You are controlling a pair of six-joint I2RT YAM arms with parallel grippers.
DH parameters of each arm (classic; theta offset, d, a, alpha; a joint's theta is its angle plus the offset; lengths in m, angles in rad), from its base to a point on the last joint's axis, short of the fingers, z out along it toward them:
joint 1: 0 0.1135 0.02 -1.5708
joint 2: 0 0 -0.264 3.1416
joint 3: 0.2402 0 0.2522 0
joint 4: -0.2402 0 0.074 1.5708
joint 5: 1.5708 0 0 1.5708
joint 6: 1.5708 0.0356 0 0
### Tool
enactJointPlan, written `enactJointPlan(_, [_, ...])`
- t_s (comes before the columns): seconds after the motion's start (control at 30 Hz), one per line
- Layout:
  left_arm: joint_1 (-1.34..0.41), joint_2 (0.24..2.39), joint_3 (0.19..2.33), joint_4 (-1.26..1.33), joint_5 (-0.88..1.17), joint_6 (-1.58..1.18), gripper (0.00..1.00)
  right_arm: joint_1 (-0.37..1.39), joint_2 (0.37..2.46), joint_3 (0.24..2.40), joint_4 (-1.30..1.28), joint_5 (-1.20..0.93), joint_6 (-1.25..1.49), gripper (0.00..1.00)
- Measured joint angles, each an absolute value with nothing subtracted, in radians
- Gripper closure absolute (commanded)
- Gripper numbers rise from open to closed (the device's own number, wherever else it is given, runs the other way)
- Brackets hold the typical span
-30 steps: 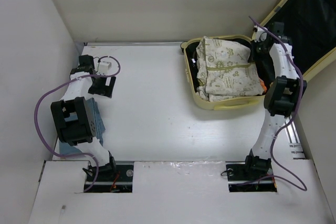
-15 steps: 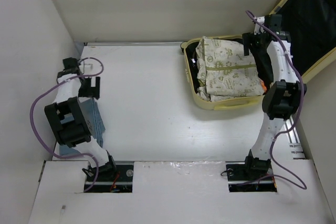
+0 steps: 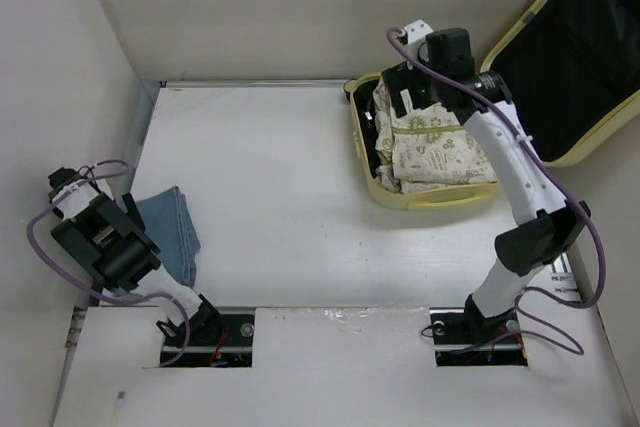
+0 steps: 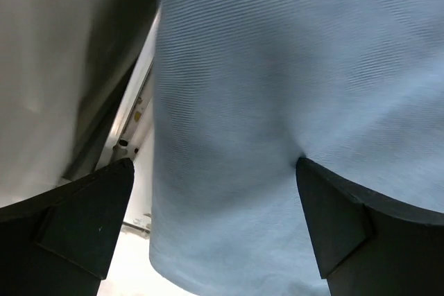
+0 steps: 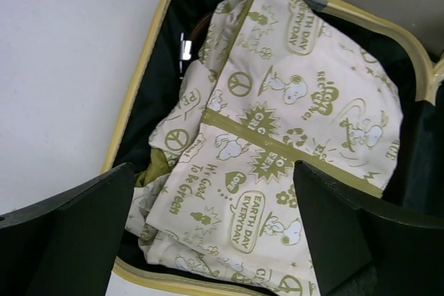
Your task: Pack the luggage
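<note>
I will next move my right gripper to the left in the top view, and then down onto the suitcase-side edge of the blue cloth point(image 3: 170, 232).
The luggage point(image 3: 372, 162) is a pale yellow suitcase lying open at the back right, its black-lined lid point(image 3: 585, 57) propped up against the wall. A cream cloth with green cartoon print point(image 3: 430, 142) point(image 5: 277, 136) fills its base. My right gripper point(image 3: 405, 95) point(image 5: 215, 230) hangs open above that cloth, holding nothing. A folded blue cloth point(image 3: 170, 232) point(image 4: 277, 102) lies at the near left of the table. My left gripper point(image 3: 132, 212) point(image 4: 215, 213) is open right over its left edge, and the fabric fills the left wrist view between the fingers point(image 4: 83, 227).
White walls enclose the table on the left point(image 3: 60, 97) and at the back point(image 3: 280, 17). The left arm point(image 3: 100, 247) is folded tight against the left wall. A metal rail point(image 3: 562, 272) runs along the right edge, near the right arm's base.
My right gripper opened and swung left from the suitcase's right side to above the printed cloth. The left arm pulled back toward the near left, uncovering the blue cloth.
</note>
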State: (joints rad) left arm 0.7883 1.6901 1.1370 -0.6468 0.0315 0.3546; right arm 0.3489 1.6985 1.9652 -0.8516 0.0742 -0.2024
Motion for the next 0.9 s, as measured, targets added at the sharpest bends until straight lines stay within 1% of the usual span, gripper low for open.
enactJointPlan(0.1, [0.828,1.730,1.137,-0.648,0.054,0.378,0.00,0.400,1.718,1.948,-0.856,0.095,-0.193,0.00])
enactJointPlan(0.13, [0.831,1.743,1.137,-0.647,0.065,0.387,0.05,0.418,1.724,1.945,-0.862,0.101,-0.190,0.00])
enactJointPlan(0.17, [0.831,1.755,1.137,-0.647,0.078,0.398,0.15,0.440,1.730,1.940,-0.865,0.107,-0.187,0.00])
enactJointPlan(0.2, [0.828,1.764,1.137,-0.647,0.093,0.411,0.26,0.461,1.734,1.934,-0.867,0.111,-0.184,0.00])
enactJointPlan(0.23, [0.823,1.766,1.138,-0.648,0.108,0.426,0.44,0.482,1.736,1.931,-0.870,0.117,-0.182,0.00])
enactJointPlan(0.33, [0.766,1.767,1.136,-0.661,0.123,0.477,0.64,0.542,1.736,1.925,-0.870,0.131,-0.178,0.00])
enactJointPlan(0.37, [0.731,1.766,1.136,-0.663,0.118,0.498,0.79,0.558,1.734,1.921,-0.867,0.136,-0.178,0.00])
enactJointPlan(0.4, [0.690,1.766,1.135,-0.664,0.114,0.517,0.83,0.577,1.731,1.913,-0.863,0.140,-0.177,0.00])
enactJointPlan(0.47, [0.584,1.762,1.132,-0.657,0.090,0.544,0.99,0.608,1.712,1.868,-0.845,0.146,-0.175,0.00])
enactJointPlan(0.57, [0.362,1.758,1.132,-0.629,0.066,0.570,1.00,0.640,1.666,1.765,-0.814,0.125,-0.172,0.00])
enactJointPlan(0.67, [0.130,1.759,1.140,-0.591,0.085,0.575,1.00,0.650,1.610,1.627,-0.744,0.044,-0.140,0.00])
enactJointPlan(0.73, [0.004,1.765,1.147,-0.572,0.113,0.575,1.00,0.653,1.577,1.526,-0.679,-0.017,-0.100,0.00])
enactJointPlan(0.77, [-0.053,1.770,1.154,-0.566,0.132,0.574,0.97,0.657,1.570,1.486,-0.643,-0.043,-0.074,0.00])
enactJointPlan(0.83, [-0.138,1.781,1.172,-0.564,0.163,0.569,0.85,0.667,1.574,1.427,-0.575,-0.089,-0.025,0.00])
enactJointPlan(0.9, [-0.180,1.791,1.188,-0.566,0.196,0.564,0.71,0.685,1.603,1.402,-0.516,-0.136,0.023,0.00])
